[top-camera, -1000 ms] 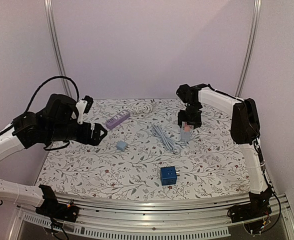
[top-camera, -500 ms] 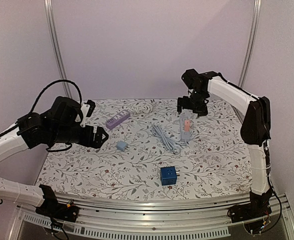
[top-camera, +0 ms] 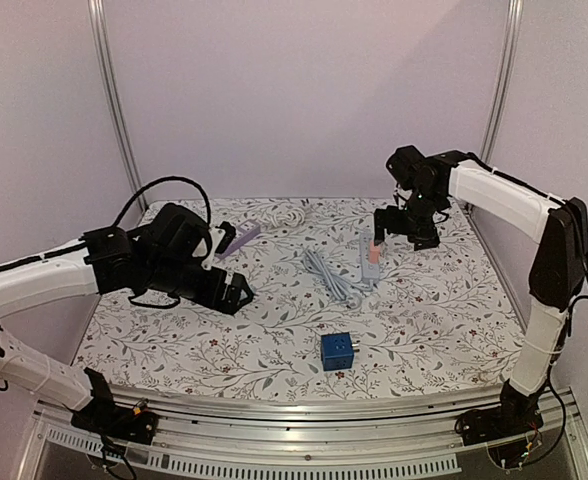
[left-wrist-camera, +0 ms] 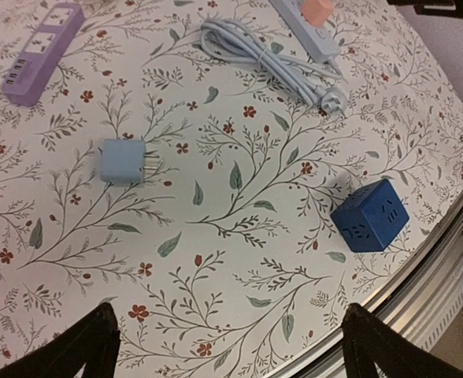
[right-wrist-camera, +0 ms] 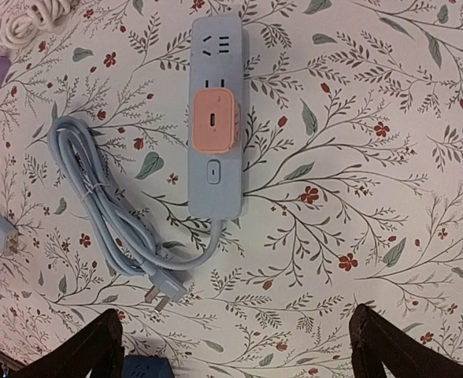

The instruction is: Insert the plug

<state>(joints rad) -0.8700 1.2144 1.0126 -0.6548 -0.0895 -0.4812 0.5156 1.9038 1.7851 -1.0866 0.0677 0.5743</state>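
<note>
My left gripper is above the blue cube socket (top-camera: 337, 351) (left-wrist-camera: 370, 215), which stands to the gripper's right in the top view, so next the gripper will move across, turn and lower onto the socket.
A pink plug (right-wrist-camera: 214, 120) sits pushed into the grey power strip (right-wrist-camera: 216, 189), also seen as pink plug (top-camera: 373, 251) on the strip (top-camera: 366, 266) at the back right. My right gripper (right-wrist-camera: 237, 335) hangs open above the strip with nothing between its fingers; it shows as right gripper (top-camera: 406, 230) in the top view. A small light blue plug (left-wrist-camera: 123, 161) lies loose on the cloth. My left gripper (left-wrist-camera: 231, 337) is open and empty, hovering high above it, and hides it in the top view as left gripper (top-camera: 236, 292).
The strip's coiled grey cable (right-wrist-camera: 98, 205) lies beside it, prongs free. A blue cube socket (top-camera: 336, 350) stands front centre. A purple power strip (top-camera: 236, 238) and a white cord (top-camera: 286, 214) lie at the back. The floral table (top-camera: 424, 320) ends in a metal rail.
My right gripper opened, let go of the pink plug in the strip and rose back to the right. My left arm swung right over the light blue plug.
</note>
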